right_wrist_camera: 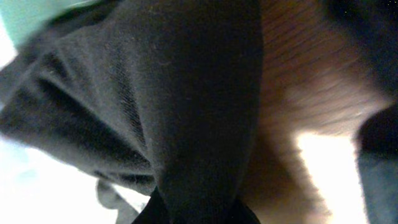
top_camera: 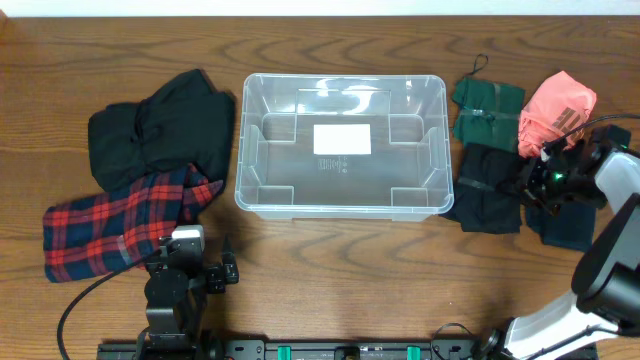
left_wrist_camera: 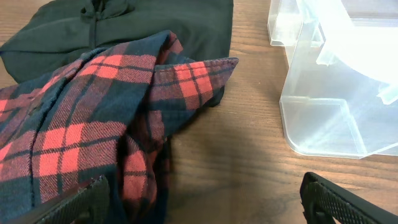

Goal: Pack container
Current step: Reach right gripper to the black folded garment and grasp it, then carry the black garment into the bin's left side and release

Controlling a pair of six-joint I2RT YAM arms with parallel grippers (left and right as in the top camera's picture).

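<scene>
The black garment should next go up over the container's rim with my right gripper, then down inside toward the container's end by the hooded garment (top_camera: 287, 152).
The clear plastic container (top_camera: 290, 152) stands empty in the middle of the table, with a white label on its base; one corner shows in the left wrist view (left_wrist_camera: 323, 118). My right gripper (top_camera: 530, 182) is at the right edge of a black garment (top_camera: 485, 192) lying right of the container. In the right wrist view the gripper (right_wrist_camera: 199, 214) is shut on a fold of this black cloth (right_wrist_camera: 186, 106). My left gripper (top_camera: 226, 272) is open and empty near the front edge. Its left finger sits over a red plaid shirt (left_wrist_camera: 81, 130), its right one over bare wood.
A black hooded garment (top_camera: 160, 128) and the red plaid shirt (top_camera: 120, 222) lie left of the container. A green garment (top_camera: 487, 108), a coral-pink one (top_camera: 556, 106) and a dark navy one (top_camera: 566, 226) lie to the right.
</scene>
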